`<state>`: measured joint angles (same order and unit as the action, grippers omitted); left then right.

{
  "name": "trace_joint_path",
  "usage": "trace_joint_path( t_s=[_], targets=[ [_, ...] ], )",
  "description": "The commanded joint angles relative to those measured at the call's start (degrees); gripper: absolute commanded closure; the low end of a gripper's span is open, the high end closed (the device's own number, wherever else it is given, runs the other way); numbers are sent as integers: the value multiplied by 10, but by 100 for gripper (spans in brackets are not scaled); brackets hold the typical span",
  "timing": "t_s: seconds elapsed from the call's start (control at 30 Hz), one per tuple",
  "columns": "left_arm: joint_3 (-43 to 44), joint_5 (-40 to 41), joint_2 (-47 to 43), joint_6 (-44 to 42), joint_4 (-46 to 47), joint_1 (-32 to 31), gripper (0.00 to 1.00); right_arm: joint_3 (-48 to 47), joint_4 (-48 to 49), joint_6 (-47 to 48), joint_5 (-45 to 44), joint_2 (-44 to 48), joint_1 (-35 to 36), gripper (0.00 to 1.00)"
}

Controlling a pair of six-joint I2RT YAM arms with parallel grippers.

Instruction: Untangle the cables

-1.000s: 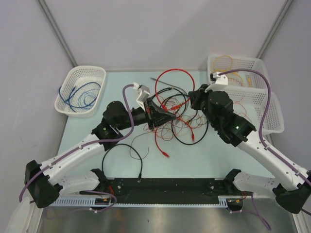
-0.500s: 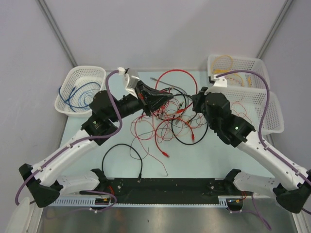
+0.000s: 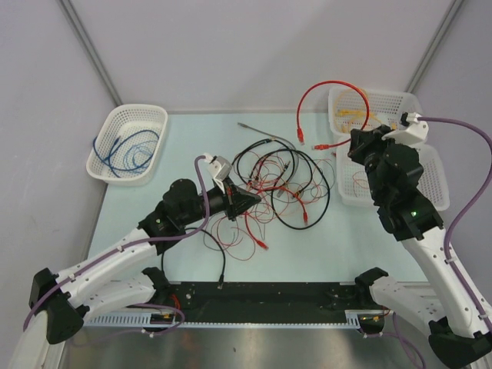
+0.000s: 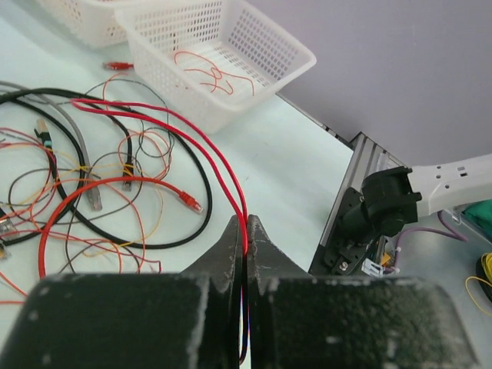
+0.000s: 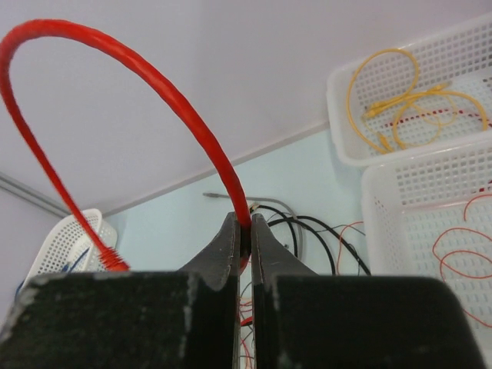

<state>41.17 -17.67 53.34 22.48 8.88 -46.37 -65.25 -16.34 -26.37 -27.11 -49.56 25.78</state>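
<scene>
My right gripper moves down and to its right in the top view next, to the basket of thin red wires, and releases the red cable with them.
The cables lie tangled mid-table: thin red and orange wires, black loops and a grey lead. My left gripper sits at the tangle's left edge, shut on a doubled thin red wire that runs from its tips back into the pile. My right gripper is raised beside the right baskets, shut on a thick red cable. That cable arches high above the jaws as a red loop, its plug ends hanging free.
A white basket at the left holds a blue cable. On the right, one basket holds yellow cable and another thin red wires. A separate black cable lies near the front rail.
The right gripper has lifted the thick red cable out of the tangle and swung right and up toward the baskets. The left gripper has moved back toward the near side, still gripping thin red wire.
</scene>
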Motion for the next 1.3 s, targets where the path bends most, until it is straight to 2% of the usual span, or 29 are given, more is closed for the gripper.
trace_joint_path(
  t_s=[0.0,0.07,0.2,0.3,0.37,0.43,0.57,0.73,0.93,0.97,1.0,1.07,1.1,1.23,1.27],
  targets=[
    [-13,11,-21,18,45,-2,100,-9,15,-25,14,-12,-1,100],
    [-7,16,-21,13,41,-2,100,-9,1,-30,8,-13,-1,100],
    [3,43,-16,4,17,-2,100,-9,-8,-15,-66,-13,-7,100],
    [1,59,-20,4,4,-2,100,-9,-49,-54,-70,-16,-68,100],
    [-6,76,-24,9,-2,-3,100,-8,-81,-84,-54,-23,-140,100],
    [-11,89,-33,10,-7,-2,100,10,-105,-99,-98,-27,-152,100],
    [-21,105,-47,17,-17,-2,100,82,-121,-159,-109,-25,-226,100],
    [-25,106,-52,29,-31,-3,100,144,-126,-212,-77,-42,-285,100],
    [-43,107,-63,46,-25,-2,100,167,-99,-185,-96,-104,-314,100],
    [-45,109,-65,46,-25,-2,100,167,-92,-177,-95,-111,-315,93],
    [-45,111,-68,45,-26,-3,100,167,-80,-163,-87,-115,-315,61],
    [-42,115,-68,36,-31,-3,100,167,-69,-157,-80,-106,-306,30],
    [-41,119,-68,34,-32,-2,100,167,-50,-151,-80,-92,-297,1],
    [-8,126,-52,18,-42,-2,100,156,-12,-123,-81,-37,-260,0],
    [1,126,-46,16,-46,-2,100,146,-7,-118,-79,-29,-224,0]
  ],
)
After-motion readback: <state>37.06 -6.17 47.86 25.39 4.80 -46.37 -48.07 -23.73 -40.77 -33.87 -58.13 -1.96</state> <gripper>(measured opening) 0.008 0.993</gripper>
